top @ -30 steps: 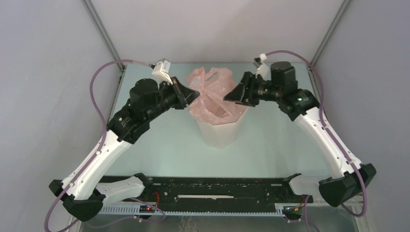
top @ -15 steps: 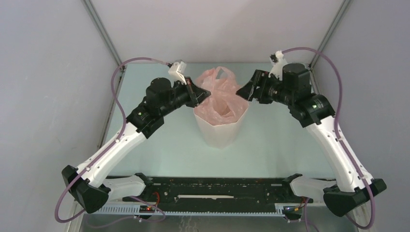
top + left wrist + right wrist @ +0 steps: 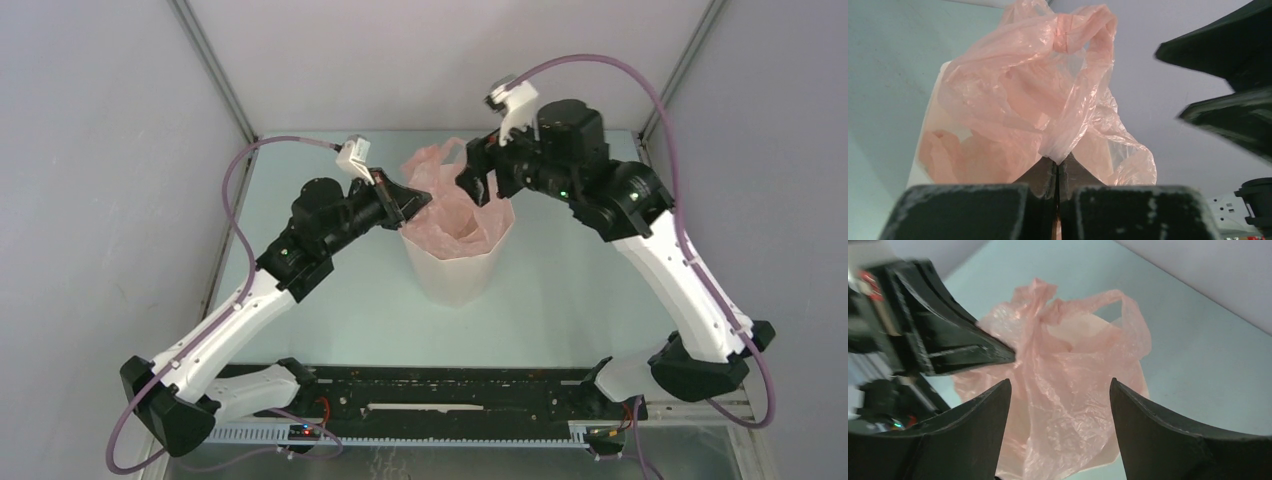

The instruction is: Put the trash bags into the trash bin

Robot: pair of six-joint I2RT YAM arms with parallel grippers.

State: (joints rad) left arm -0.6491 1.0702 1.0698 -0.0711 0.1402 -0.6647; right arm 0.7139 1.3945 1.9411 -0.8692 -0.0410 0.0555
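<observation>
My right gripper comes down next toward the left gripper, onto the bag's raised edge, as that edge lies below and to its left in the top view.
The pale-pink trash bag (image 3: 452, 195) sits crumpled in the mouth of the white faceted trash bin (image 3: 455, 270), its handles sticking up above the rim. My left gripper (image 3: 421, 201) is at the bin's left rim, shut on a pinched fold of the bag (image 3: 1048, 100); in the left wrist view the film bunches right at the closed tips of that gripper (image 3: 1057, 162). My right gripper (image 3: 478, 185) hangs over the bin's back right, open. In the right wrist view the bag (image 3: 1073, 390) lies beyond its spread jaws (image 3: 1060, 382), which hold nothing, and the left gripper (image 3: 1010, 354) shows at the left.
The bin stands mid-table on the pale green surface (image 3: 560, 300). Grey walls and slanted frame posts (image 3: 210, 70) enclose the back and sides. The black base rail (image 3: 450, 390) runs along the near edge.
The bag still sticks up about as high above the bin. My right gripper opened wider and swung up and left over the bin's back. The left gripper moved slightly right, still pinching the bag.
</observation>
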